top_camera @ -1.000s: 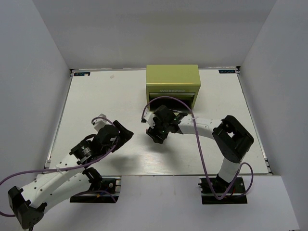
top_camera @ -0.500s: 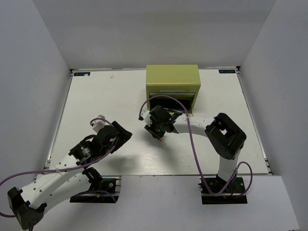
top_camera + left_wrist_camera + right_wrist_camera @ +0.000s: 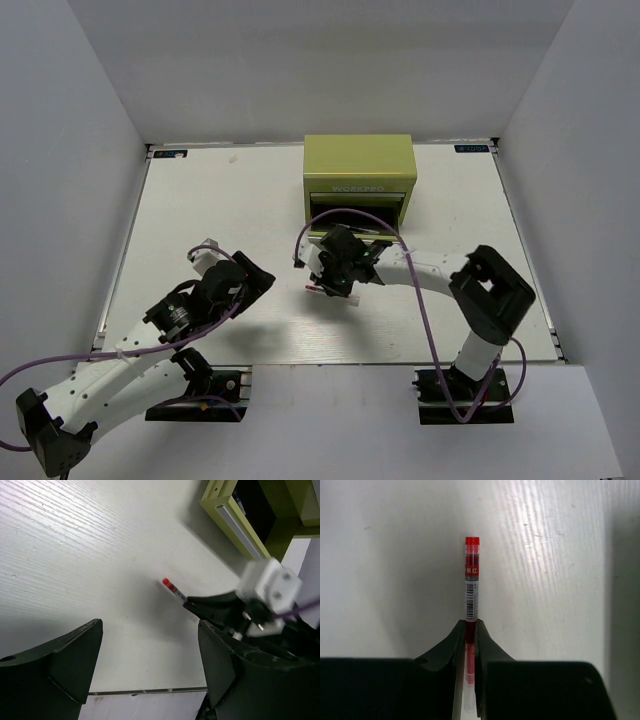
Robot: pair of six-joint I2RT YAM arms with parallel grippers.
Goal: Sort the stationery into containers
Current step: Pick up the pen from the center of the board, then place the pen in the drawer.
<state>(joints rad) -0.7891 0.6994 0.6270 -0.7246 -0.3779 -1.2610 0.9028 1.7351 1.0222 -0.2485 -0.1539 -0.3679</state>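
Observation:
The robot's right gripper needs to lift the red pen (image 3: 313, 289) next, then move it away from the robot's base, over the chest's lower drawer (image 3: 355, 212).
A red pen (image 3: 471, 580) with a barcode label is held just above the white table, and my right gripper (image 3: 469, 625) is shut on its lower half, the capped end sticking out ahead of the fingers. From above, the pen (image 3: 313, 289) shows at the left tip of the right gripper (image 3: 322, 284), a little in front of the yellow-green chest (image 3: 360, 165), whose lower drawer (image 3: 355, 212) is pulled out. My left gripper (image 3: 258, 273) stands open and empty to the left, facing the pen (image 3: 172, 588). Another pen is in view in the open drawer.
The chest (image 3: 235, 522) stands at the back middle of the table. White walls close in the table on three sides. The right arm's purple cable (image 3: 345, 212) loops over the open drawer. Bare tabletop (image 3: 210, 210) stretches to the left.
The right gripper's fingers have closed onto the red pen. The right arm shifted slightly in front of the chest. The left arm has stayed put.

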